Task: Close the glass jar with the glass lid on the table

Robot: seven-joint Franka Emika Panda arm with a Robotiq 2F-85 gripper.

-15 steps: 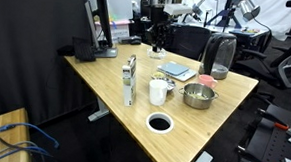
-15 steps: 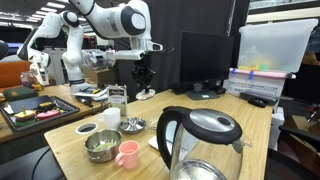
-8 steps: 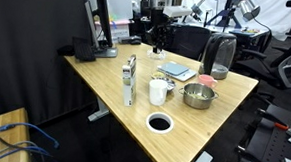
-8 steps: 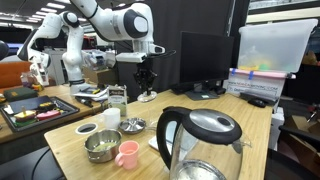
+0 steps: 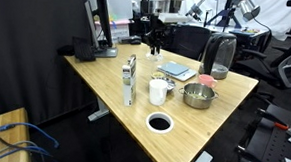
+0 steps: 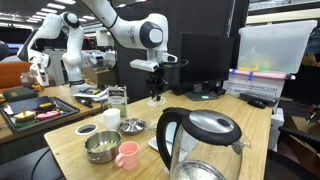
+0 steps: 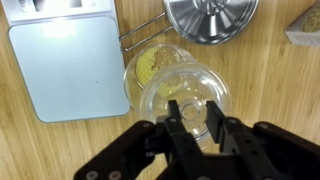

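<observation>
The lid hangs off-centre, so next I need to move my gripper to the left in the wrist view and down to the jar's rim [image 7: 156, 71], which is below it on that side.
My gripper [image 7: 193, 106] is shut on the knob of the glass lid [image 7: 190, 84], a clear round disc held in the air above the table [image 7: 275, 85]. Just ahead of it stands the low glass jar [image 7: 147, 62], clear with something yellowish inside. In an exterior view the jar [image 6: 133, 126] sits behind the white mug [image 6: 110, 118]. The gripper shows above the table's far part in both exterior views [image 5: 158, 40] [image 6: 155, 93]; the clear lid is hard to make out there.
A blue-grey slab [image 7: 70, 65] [image 5: 174, 70] lies beside the jar. A metal bowl [image 7: 210, 15] [image 6: 100, 145], a pink mug [image 6: 127, 154], a white ring [image 5: 159, 122], a tin [image 5: 129, 80] and a kettle [image 6: 200, 135] stand around. Monitors stand at the back.
The arm has swung sideways with the gripper, to the right in one exterior view and slightly in the other. The things on the table have not moved.
</observation>
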